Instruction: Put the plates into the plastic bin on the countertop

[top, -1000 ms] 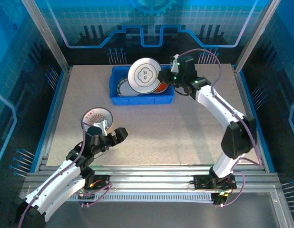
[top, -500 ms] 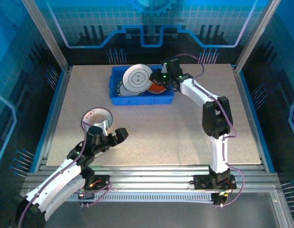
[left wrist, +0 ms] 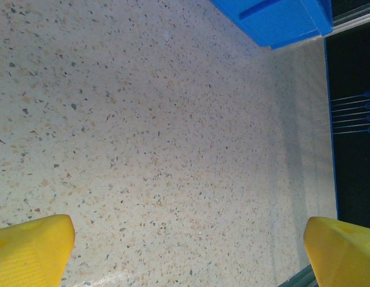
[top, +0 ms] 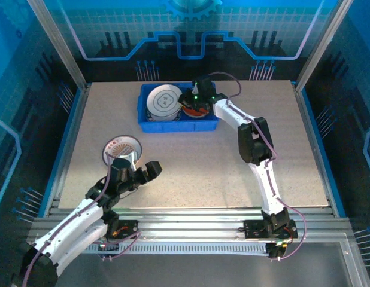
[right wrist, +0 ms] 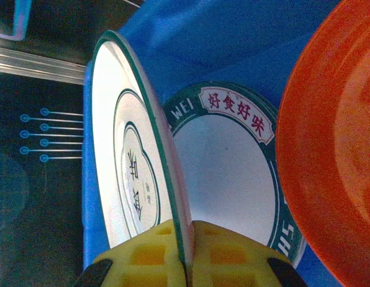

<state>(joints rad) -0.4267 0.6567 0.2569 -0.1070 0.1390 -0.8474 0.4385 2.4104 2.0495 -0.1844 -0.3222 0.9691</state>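
I need to lower the tilted white plate with my right gripper toward the plate with a dark green rim right below it, then open my gripper.
My right gripper is shut on the rim of a white plate with a thin green ring, held tilted low inside the blue plastic bin. Beneath it in the bin lies a white plate with a dark green rim, and beside that an orange plate. My left gripper hovers open over bare countertop, its yellow fingers wide apart. A white plate with a red patterned rim sits on the countertop just behind the left gripper.
The bin stands at the back centre of the countertop. Aluminium rails run along the near edge, and blue edging lines the sides. A corner of the bin shows at the top of the left wrist view.
The right arm has stretched forward and carried the white plate leftward and down into the bin. The left arm has barely moved.
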